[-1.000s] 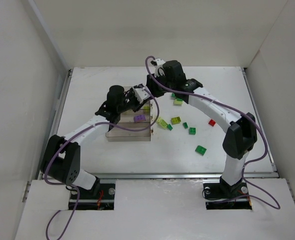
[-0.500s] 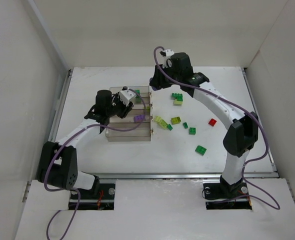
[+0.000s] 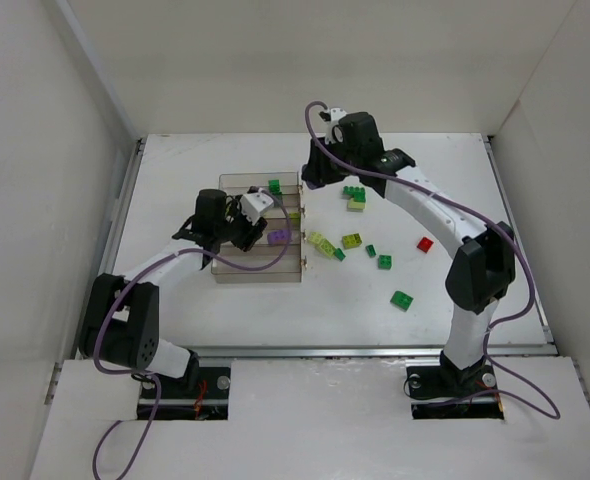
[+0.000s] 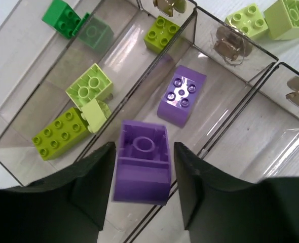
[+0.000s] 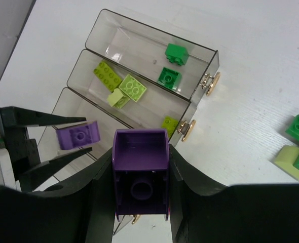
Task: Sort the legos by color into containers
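My right gripper moves back and left in the top view next, lowers over the third bin's knob end (image 3: 290, 239) and releases, since purple lego lies there.
The containers (image 3: 237, 268) are four clear bins joined as one tray, left of centre. Dark green legos (image 4: 63, 17) lie in the far bin, yellow-green ones (image 4: 91, 88) in the second, and a purple one (image 4: 181, 96) in the third. My left gripper (image 4: 144, 147) hangs over the third bin with a purple lego (image 4: 142, 162) between its jaws; a thin gap shows on each side. It also shows in the top view (image 3: 260, 213). My right gripper (image 5: 141, 151) is shut on another purple lego (image 5: 141, 152) above the tray's right end (image 3: 310, 178).
Loose legos lie on the table right of the tray: green (image 3: 353, 192), yellow-green (image 3: 351, 240), small green ones (image 3: 385, 262), a green one (image 3: 402, 299) and a red one (image 3: 424, 243). Brass knobs (image 5: 210, 83) stick out of the bin ends. White walls surround the table.
My left gripper has drawn back toward the left along the tray. My right gripper has shifted a little right and farther away, beside the tray's right end, still holding its purple lego.
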You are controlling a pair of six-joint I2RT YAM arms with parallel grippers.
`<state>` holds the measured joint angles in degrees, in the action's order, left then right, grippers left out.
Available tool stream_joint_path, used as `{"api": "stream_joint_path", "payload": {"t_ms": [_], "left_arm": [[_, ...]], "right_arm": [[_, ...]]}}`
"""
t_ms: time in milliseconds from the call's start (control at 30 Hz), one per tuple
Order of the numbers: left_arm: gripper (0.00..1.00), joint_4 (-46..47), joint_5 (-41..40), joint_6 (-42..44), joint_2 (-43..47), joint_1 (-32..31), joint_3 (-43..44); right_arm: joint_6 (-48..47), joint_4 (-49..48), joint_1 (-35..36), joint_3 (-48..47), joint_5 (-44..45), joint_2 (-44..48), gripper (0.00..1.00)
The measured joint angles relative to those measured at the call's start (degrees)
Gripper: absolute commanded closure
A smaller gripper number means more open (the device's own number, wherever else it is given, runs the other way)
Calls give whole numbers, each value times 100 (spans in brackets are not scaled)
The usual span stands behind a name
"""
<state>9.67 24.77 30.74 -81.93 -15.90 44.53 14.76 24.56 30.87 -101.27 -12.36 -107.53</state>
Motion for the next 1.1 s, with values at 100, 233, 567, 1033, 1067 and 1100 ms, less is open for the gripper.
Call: {"api": "stream_joint_path", "payload": {"t_ms": [100, 233, 567, 1033, 1067, 1100], "left_arm": [[32, -11, -28, 83, -11, 0, -42], [28, 57, -166, 74, -11, 0, -48], [28, 160, -1421, -1237, 11, 116, 31], [29, -179, -3191, -3628, 573, 988, 245], [30, -179, -3189, -3641, 573, 986, 245], [30, -170, -3191, -3641, 573, 988, 245]], "right_arm": [[-9, 44, 0, 9, -2, 0, 100], [-195, 57, 66, 9, -4, -15, 100], [-1342, 68, 483, -26, -796, -675, 97], [-3335, 256, 1228, -490, -557, -1738, 41], [-3449, 297, 1283, -507, -546, -1738, 33], [-3491, 334, 1331, -522, -505, -1738, 30]]}}
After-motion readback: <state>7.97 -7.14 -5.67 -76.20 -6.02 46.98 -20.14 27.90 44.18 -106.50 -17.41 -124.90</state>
